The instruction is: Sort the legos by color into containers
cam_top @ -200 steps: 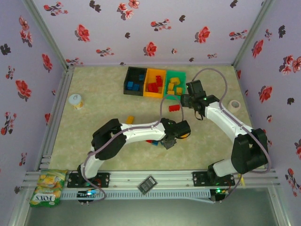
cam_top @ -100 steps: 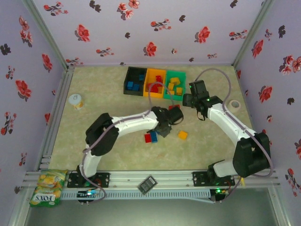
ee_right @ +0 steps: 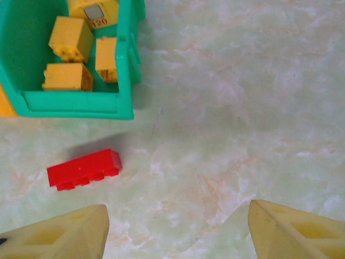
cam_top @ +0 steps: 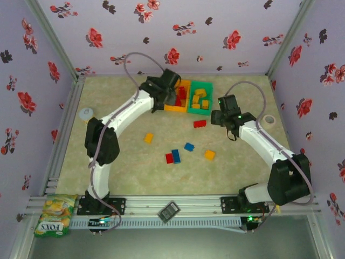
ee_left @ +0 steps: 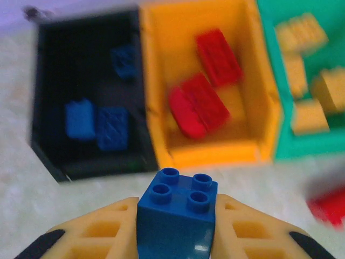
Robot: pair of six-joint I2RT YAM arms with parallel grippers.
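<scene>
My left gripper moves outward over the black bin next and releases the blue square lego [ee_left: 178, 221], since blue legos already lie inside.
My left gripper [ee_left: 177, 208] is shut on a blue square lego [ee_left: 178, 221], hovering just in front of the black bin [ee_left: 54, 156], which holds blue legos [ee_left: 98, 125]. Beside it, the orange bin [ee_left: 156, 108] holds red legos [ee_left: 207, 97] and the green bin [ee_left: 269, 65] yellow ones [ee_left: 310, 116]. From above, the left gripper [cam_top: 161, 101] covers most of the black bin. My right gripper [ee_right: 178, 226] is open over bare table, near a red oblong lego [ee_right: 83, 169] in front of the green bin [ee_right: 75, 103]. Loose legos lie mid-table: yellow [cam_top: 149, 138], blue [cam_top: 189, 147], blue [cam_top: 176, 155], red [cam_top: 169, 158], orange [cam_top: 209, 155].
A white cup [cam_top: 86, 114] stands at the left, a tape roll [cam_top: 269, 120] at the right. A yellow-green snack packet [cam_top: 55, 215] and a small dark object [cam_top: 168, 211] lie on the front rail. Flowered walls close in three sides.
The left arm has lifted a blue lego from mid-table and swung it up and back to the bins. The right gripper has drifted slightly down and right.
</scene>
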